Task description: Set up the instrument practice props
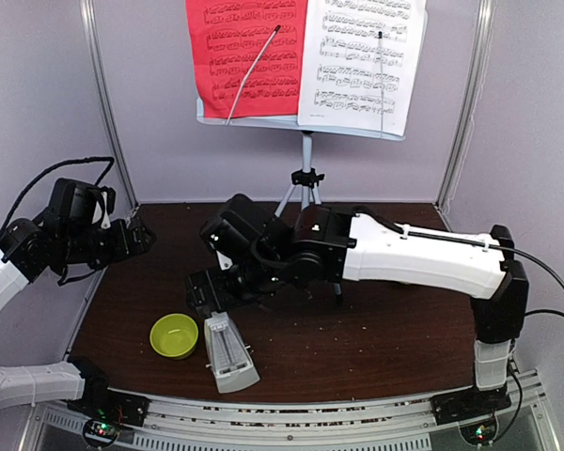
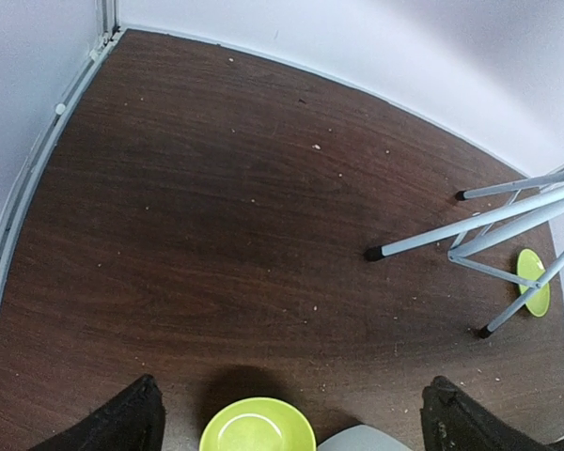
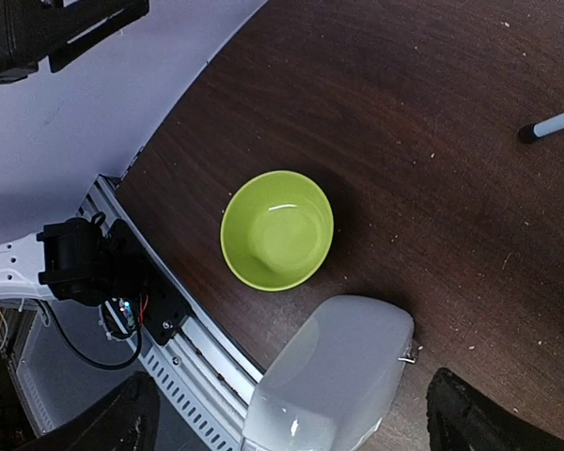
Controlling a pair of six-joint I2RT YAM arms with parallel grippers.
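The metronome's narrow end (image 1: 218,321) sits below, between my right gripper's spread fingers in the wrist view. My right gripper lowers them astride both sides next and closes.
A red sheet (image 1: 244,52) and a white sheet (image 1: 362,61) of printed music rest side by side on the pale music stand (image 1: 301,122), whose tripod (image 1: 305,188) stands at the back of the table. The small white metronome (image 1: 230,352) sits near the front edge. My right gripper (image 1: 207,287) hovers open just above and behind it. In the right wrist view the metronome (image 3: 334,376) lies below the right gripper (image 3: 291,409), untouched by the spread fingers. My left gripper (image 1: 141,235) hangs open at the left, holding nothing, and in its wrist view the left gripper (image 2: 291,387) stands wide apart.
A lime-green bowl (image 1: 174,335) sits just left of the metronome, also seen as the bowl (image 3: 277,230) and the bowl (image 2: 257,427). A lime-green plate (image 2: 534,282) lies to the right of the tripod legs (image 2: 470,225). White walls close in the table on three sides.
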